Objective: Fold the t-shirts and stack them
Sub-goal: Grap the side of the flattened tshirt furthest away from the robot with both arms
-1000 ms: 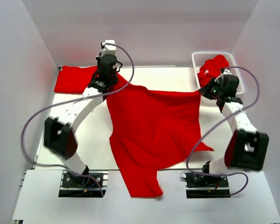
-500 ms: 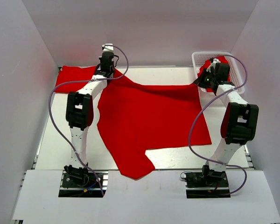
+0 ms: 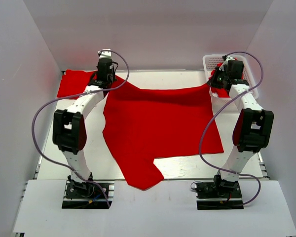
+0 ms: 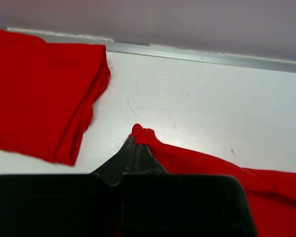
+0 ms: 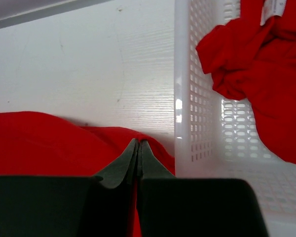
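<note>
My left gripper will next move back and down over the outer side of the spread t-shirt, then let go of the t-shirt's corner there.
A red t-shirt (image 3: 158,126) lies spread across the table, one part hanging over the near edge. My left gripper (image 3: 107,80) is shut on its far left corner (image 4: 144,134). My right gripper (image 3: 215,82) is shut on its far right corner (image 5: 148,138), beside the basket. A folded red t-shirt (image 3: 76,83) lies at the far left; it also shows in the left wrist view (image 4: 37,108). A crumpled red t-shirt (image 5: 261,74) lies in the white lattice basket (image 3: 209,63).
The basket's wall (image 5: 197,98) stands just right of my right gripper. White walls close in the table at the back and both sides. Bare table (image 3: 74,143) shows left of the spread shirt.
Both arms have stretched toward the back of the table, dragging the shirt away from the near edge and pulling it flatter. In the last half second the left gripper shifted slightly left.
</note>
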Controlling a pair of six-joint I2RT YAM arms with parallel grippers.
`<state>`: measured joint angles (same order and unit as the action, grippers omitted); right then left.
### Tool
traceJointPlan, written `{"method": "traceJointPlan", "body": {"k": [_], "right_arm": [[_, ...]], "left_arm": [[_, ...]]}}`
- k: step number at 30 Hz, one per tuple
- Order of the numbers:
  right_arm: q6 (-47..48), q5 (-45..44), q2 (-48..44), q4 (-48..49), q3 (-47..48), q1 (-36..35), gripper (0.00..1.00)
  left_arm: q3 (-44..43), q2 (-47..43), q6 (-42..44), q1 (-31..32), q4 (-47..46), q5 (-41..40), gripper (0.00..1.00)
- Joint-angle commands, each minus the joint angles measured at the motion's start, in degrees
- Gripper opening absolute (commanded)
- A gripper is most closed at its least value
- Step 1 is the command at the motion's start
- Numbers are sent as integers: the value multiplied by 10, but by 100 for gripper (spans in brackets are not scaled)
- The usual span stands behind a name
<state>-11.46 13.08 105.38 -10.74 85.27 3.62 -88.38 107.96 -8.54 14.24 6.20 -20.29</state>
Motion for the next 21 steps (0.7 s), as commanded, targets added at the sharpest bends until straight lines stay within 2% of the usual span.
{"method": "traceJointPlan", "body": {"k": [1,5,9,13,21], "right_arm": [[12,-44,2,-45,41,2,0],[15,-59,-2,-73,46,2,0],[22,-65,-15,-86,25,3,0],[29,-71,-26,-96,17,2,0],[41,-95,-32,-126,31,3,0]], "left_arm": [[14,-72,-41,2,83,27,0],[44,-114,-89,7,176,40,0],[117,-175,-130,7,203,66,0],[195,-223,-148,7,203,131,0],[179,-267,-148,7,284,149,0]]}}
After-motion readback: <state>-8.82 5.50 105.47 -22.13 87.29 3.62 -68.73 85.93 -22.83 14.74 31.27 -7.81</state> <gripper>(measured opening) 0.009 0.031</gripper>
